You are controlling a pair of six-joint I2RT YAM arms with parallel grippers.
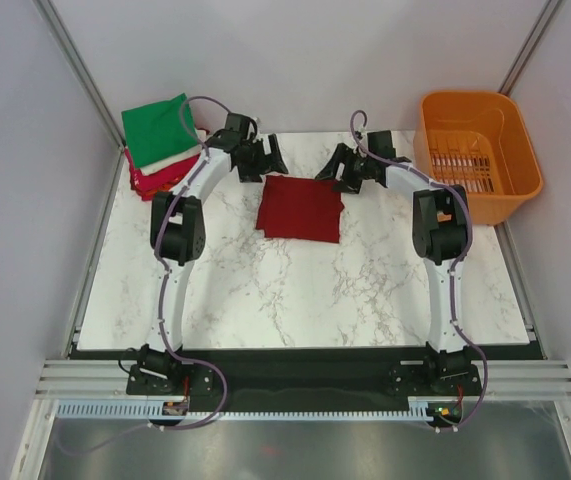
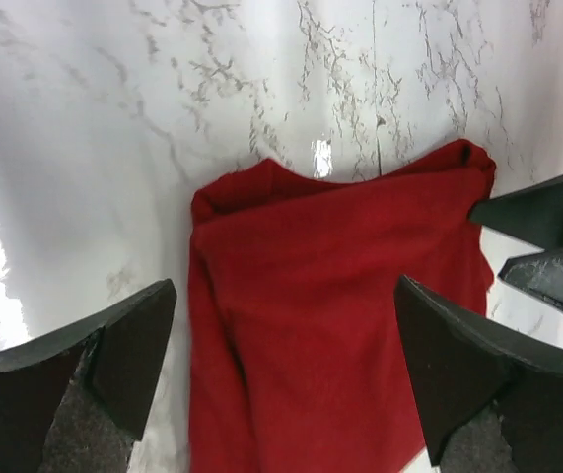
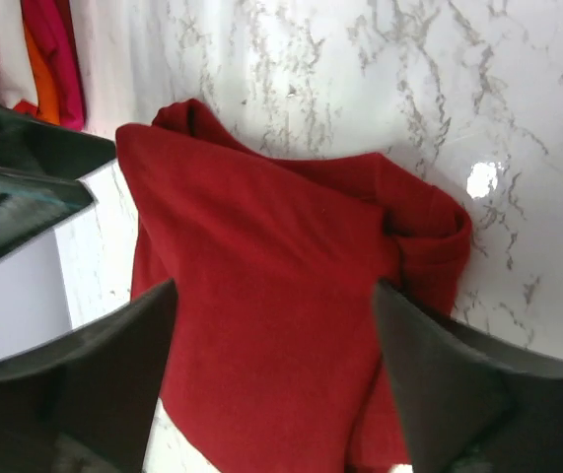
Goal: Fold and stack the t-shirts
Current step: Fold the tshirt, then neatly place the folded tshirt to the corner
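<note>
I should lift my left gripper and move it back first, then lower it to get to the side edge nearest the stack (image 1: 262, 209) (image 2: 208, 367) on the folded dark red t-shirt.
A dark red t-shirt (image 1: 300, 208) lies folded into a rough square on the marble table (image 1: 295, 290), toward the back middle. It also shows in the left wrist view (image 2: 330, 325) and in the right wrist view (image 3: 271, 296). My left gripper (image 1: 263, 158) is open just above its far left corner, empty. My right gripper (image 1: 337, 165) is open just above its far right corner, empty. A stack of folded t-shirts, green on top (image 1: 157, 131) with white and pink-red below (image 1: 157, 178), sits at the back left corner.
An orange plastic basket (image 1: 480, 150) stands on the table's back right corner. The pink-red and orange stack edges show in the right wrist view (image 3: 44, 59). White walls close in the back and sides.
</note>
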